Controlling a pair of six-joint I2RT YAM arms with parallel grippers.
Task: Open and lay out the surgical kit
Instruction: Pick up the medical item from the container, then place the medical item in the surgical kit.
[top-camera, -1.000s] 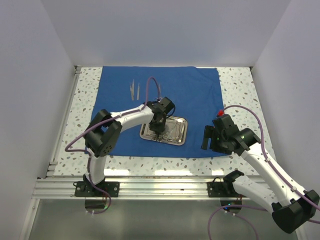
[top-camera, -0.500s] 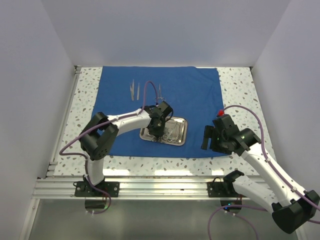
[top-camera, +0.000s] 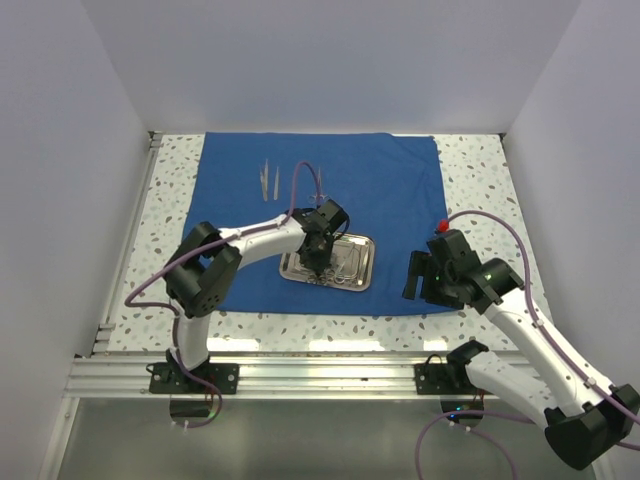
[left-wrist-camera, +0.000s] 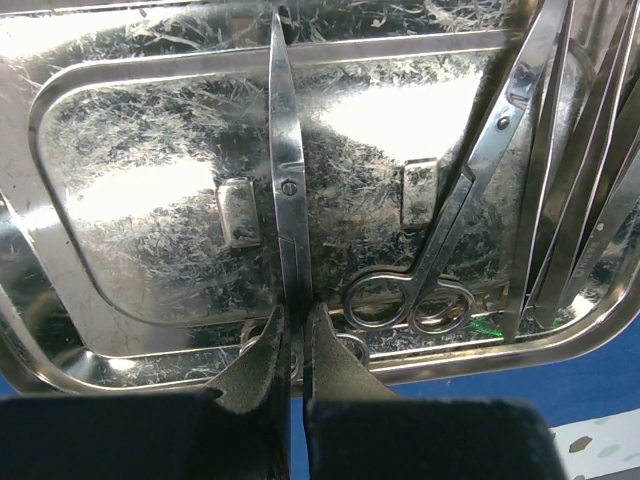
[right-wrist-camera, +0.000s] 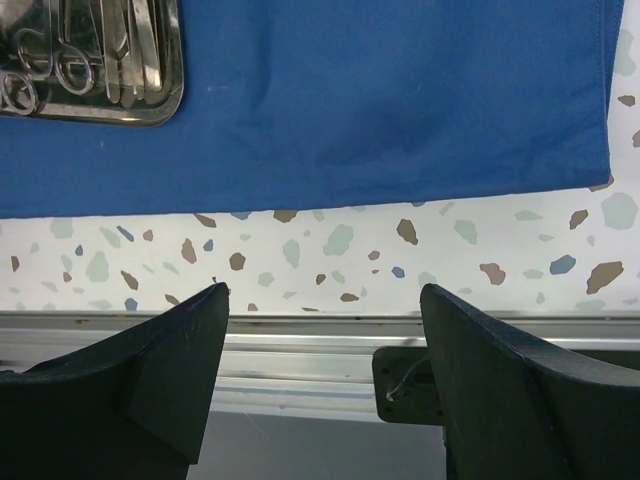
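I should next lift the scissors in my left gripper, carry them outward over the tray's far rim and lower them to let go, because the bare cloth beyond the tray has room.
The royal-blue cloth (top-camera: 390, 190) lies spread flat on the table. The steel tray (top-camera: 364, 246) sits on its near middle. My left gripper (top-camera: 318, 264) reaches down into the tray. In the left wrist view it (left-wrist-camera: 293, 335) is shut on the shank of a pair of slim silver scissors (left-wrist-camera: 287, 190) that is held just above the tray floor (left-wrist-camera: 150, 200). A second pair of scissors (left-wrist-camera: 455, 215) and several slim instruments (left-wrist-camera: 570, 200) lie at the tray's right. Two tweezers (top-camera: 266, 181) lie on the cloth at the far left. My right gripper (top-camera: 412, 280) is open and empty.
The right wrist view shows the cloth's near edge (right-wrist-camera: 400, 100), the tray corner (right-wrist-camera: 150, 112), speckled tabletop (right-wrist-camera: 340, 250) and the metal rail (right-wrist-camera: 300, 340) at the table's near edge. White walls enclose the table. A purple cable (top-camera: 300, 180) loops above the left wrist.
My left wrist has shifted slightly over the tray and its cable loop has moved. The right arm has not moved.
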